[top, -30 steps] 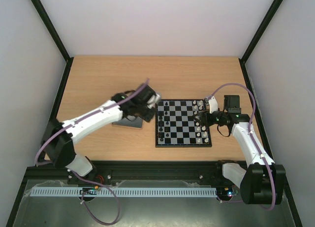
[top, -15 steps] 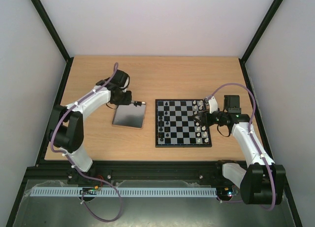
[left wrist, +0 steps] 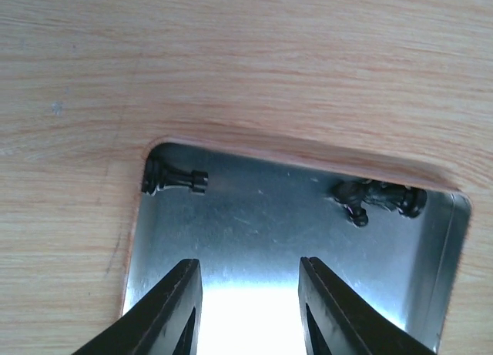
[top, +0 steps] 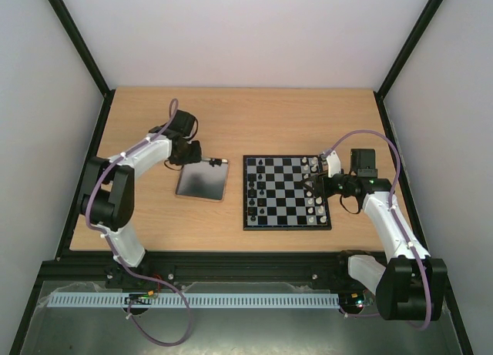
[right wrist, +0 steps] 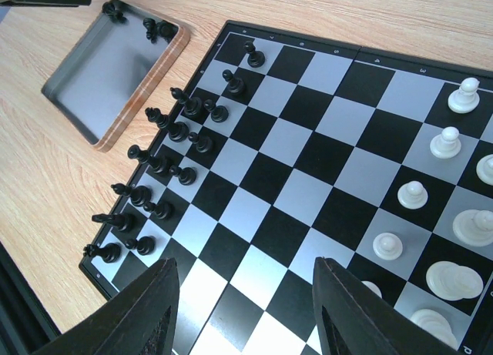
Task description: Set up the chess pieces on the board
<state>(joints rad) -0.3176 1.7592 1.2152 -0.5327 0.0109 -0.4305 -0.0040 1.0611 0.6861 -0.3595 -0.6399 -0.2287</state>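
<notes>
My left gripper will next go to the right in the top view and down over the smaller black piece's head (top: pixel 212 164) (left wrist: pixel 357 214), because it sticks out clear of the tray's rim.
The board (top: pixel 283 192) lies right of centre; it also fills the right wrist view (right wrist: pixel 300 143). Black chess pieces (top: pixel 257 187) stand in two files along its left side (right wrist: pixel 179 132). Two or three more black pieces lie on their sides at the far edge of the metal tray (left wrist: pixel 176 179), (left wrist: pixel 383 198). My left gripper (top: pixel 196 158) is open and empty, low over the tray's left part (left wrist: pixel 248 293). My right gripper (top: pixel 314 187) is open and empty above the board's right half (right wrist: pixel 246 309).
The shiny grey tray (top: pixel 202 184) sits left of the board on the wooden table. White pieces (top: pixel 315 202) stand along the board's right side (right wrist: pixel 451 139). Black frame posts and pale walls enclose the table.
My left arm has pulled back from the board's left edge to the far left of the tray and folded in. The right arm has not moved.
</notes>
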